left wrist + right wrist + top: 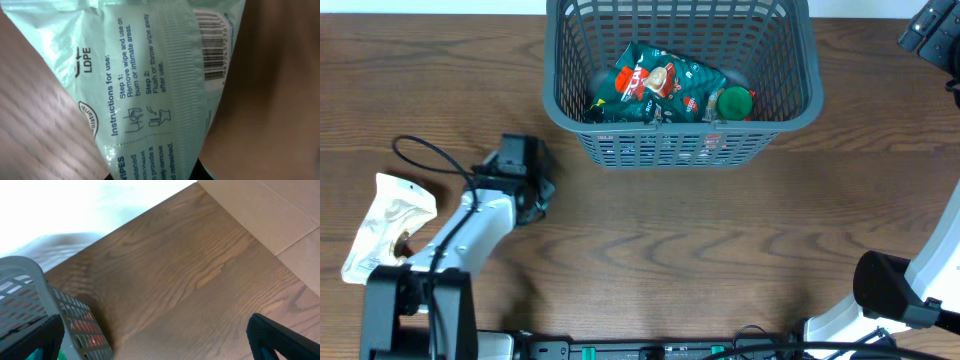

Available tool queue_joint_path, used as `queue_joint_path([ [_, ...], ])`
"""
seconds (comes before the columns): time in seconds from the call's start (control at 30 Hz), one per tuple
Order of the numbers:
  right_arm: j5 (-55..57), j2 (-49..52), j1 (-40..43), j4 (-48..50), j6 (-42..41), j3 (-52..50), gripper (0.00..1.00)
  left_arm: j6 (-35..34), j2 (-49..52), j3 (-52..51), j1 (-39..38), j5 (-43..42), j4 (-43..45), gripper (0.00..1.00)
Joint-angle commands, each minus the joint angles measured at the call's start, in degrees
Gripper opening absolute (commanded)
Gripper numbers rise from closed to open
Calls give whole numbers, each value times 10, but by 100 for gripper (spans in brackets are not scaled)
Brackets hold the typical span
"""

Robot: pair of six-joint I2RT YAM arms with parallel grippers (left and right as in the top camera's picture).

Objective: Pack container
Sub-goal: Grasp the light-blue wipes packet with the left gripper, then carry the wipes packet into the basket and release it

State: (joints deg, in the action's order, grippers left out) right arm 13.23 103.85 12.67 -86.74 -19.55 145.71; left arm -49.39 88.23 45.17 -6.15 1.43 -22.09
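Observation:
My left gripper should rise outward over the green snack packet [655,85] and let go of the wipes, as the basket is outward and to its right in the overhead view.
The container [680,75], a dark grey slotted basket, stands at the back middle of the table. Inside lie a green snack packet [655,85] and a green round item [734,103]. Its grey wall also shows in the right wrist view [30,287]. My left gripper [525,178] is left of and in front of the basket. In the left wrist view it [157,175] is shut on a pale green wipes packet [150,75] that fills the frame. That packet is hidden under the gripper from overhead. My right gripper [155,340] is open and empty just right of the basket, at the overhead view's top right [930,30].
A cream crumpled packet [385,225] lies on the wooden table [720,240] at the far left, beside the left arm. A cardboard-coloured surface [270,210] borders the table beyond the right gripper. The right arm's base [895,290] is at the front right.

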Motion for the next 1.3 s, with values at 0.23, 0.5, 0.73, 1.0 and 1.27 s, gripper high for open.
queue_joint_path([
  [0.23, 0, -1, 0, -1, -8, 0, 99, 226, -177, 223, 54, -58, -5, 6],
  [0.5, 0, -1, 0, -1, -8, 0, 99, 330, -207, 331, 8, -259, 47, 6],
  [0.73, 0, -1, 0, -1, -8, 0, 99, 406, -153, 343, -82, -269, 63, 6],
  [1.0, 0, -1, 0, -1, -8, 0, 99, 412, -25, 355, -163, -270, 122, 6],
  [1.27, 0, -1, 0, -1, -8, 0, 99, 438, 84, 410, -197, -270, 119, 6],
])
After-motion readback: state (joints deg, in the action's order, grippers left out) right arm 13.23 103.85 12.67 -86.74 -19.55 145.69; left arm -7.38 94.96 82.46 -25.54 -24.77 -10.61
